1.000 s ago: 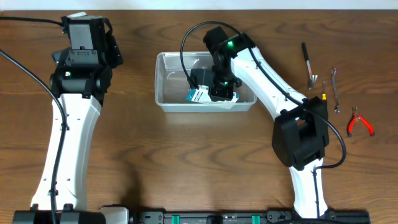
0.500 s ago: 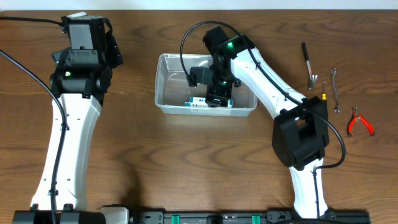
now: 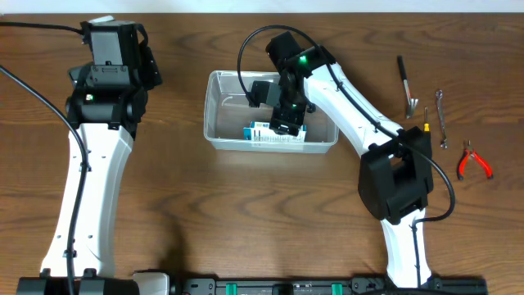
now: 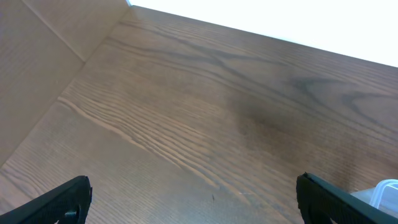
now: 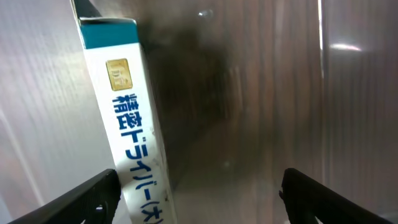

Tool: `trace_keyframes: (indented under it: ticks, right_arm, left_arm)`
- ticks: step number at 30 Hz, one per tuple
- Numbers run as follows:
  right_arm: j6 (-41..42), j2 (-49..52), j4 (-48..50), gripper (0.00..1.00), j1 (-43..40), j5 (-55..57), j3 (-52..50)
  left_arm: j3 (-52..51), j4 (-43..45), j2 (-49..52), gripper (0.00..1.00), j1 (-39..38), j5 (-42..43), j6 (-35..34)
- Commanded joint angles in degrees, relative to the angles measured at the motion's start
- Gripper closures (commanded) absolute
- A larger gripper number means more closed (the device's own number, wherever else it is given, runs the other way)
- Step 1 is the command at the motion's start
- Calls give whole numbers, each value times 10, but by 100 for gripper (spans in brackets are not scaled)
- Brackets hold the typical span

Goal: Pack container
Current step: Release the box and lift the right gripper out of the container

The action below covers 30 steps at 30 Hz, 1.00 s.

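Observation:
I need to move my right gripper up from the bin, across and down onto the black-handled tool's metal end (image 3: 411,105), since that end lies to its right in the overhead view.
The container (image 3: 214,123) is a clear plastic bin at the middle of the table. A small blue-and-white box (image 3: 260,131) lies inside it along the front wall. My right gripper (image 3: 288,123) reaches down into the bin over the box and stands open. In the right wrist view the box (image 5: 132,130) stands on edge against the left finger (image 5: 87,199), with a wide gap to the other finger, so the right gripper (image 5: 199,199) holds nothing. My left gripper (image 4: 196,205) hangs open over bare wood at the far left, and one corner of the container (image 4: 385,193) shows beside it.
Loose tools lie to the right of the bin: a black-handled tool (image 3: 405,82), a small wrench (image 3: 441,115), a thin screwdriver (image 3: 426,124) and red pliers (image 3: 473,161). The left arm (image 3: 102,98) stands at the table's far left.
My right gripper has opened and let go of the blue-and-white box, which went from tilted in the jaws to lying in the container. The left arm has not moved.

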Motion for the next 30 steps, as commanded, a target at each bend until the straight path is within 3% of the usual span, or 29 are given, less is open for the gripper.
trace_keyframes:
  ticks: [1,11,18,24,30]
  right_arm:
    - [41,1,14,13,-3,22,0]
    - [120,-6,31,11,-14,38,28]
    - [261,-37,-71,14,-26,137,139]
    - [381,-76,-163,13,-97,176,222]
    - [392,-87,-240,13,-200,172,226]
  left_arm:
    - [5,-1,2,2,3,-11,3]
    - [5,-1,2,2,3,-11,3]
    - [5,-1,2,2,3,-11,3]
    - [5,-1,2,2,3,-11,3]
    - [5,-1,2,2,3,-11,3]
